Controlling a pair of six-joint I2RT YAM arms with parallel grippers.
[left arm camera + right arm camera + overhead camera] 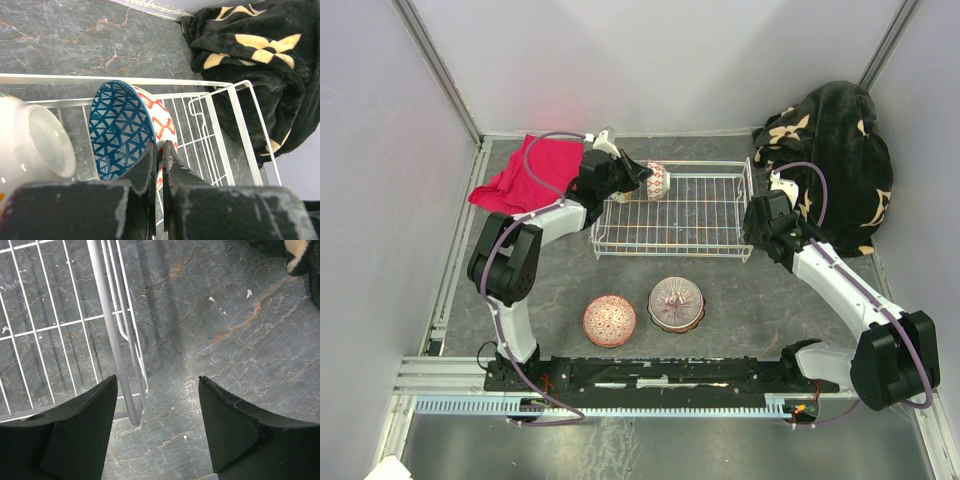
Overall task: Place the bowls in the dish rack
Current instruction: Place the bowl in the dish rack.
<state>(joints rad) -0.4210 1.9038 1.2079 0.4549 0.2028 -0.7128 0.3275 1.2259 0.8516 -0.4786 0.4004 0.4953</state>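
Note:
My left gripper shifts toward the white bowl's base (623, 197) (51, 142) next, since it lies to that gripper's left in the top view. It lets go of the blue-triangled bowl's rim there.
The white wire dish rack (700, 215) sits mid-table. At its far left end my left gripper (642, 178) is shut on the rim of a bowl (658, 181) that stands on edge. The left wrist view shows that bowl (120, 130) blue-triangled inside and red zigzag outside, with one finger on each side of its wall at my left gripper (159, 146). A white bowl (40, 145) lies on its side beside it in the rack (220, 125). My right gripper (761, 232) (157, 382) is open over the rack's right end wire (112, 340), holding nothing.
Two bowls stand on the table in front of the rack: a pink patterned one (610, 320) and a purple-brown one (676, 303). A red cloth (530, 172) lies at the back left. A black and cream blanket (835, 160) (250, 60) is heaped at the back right.

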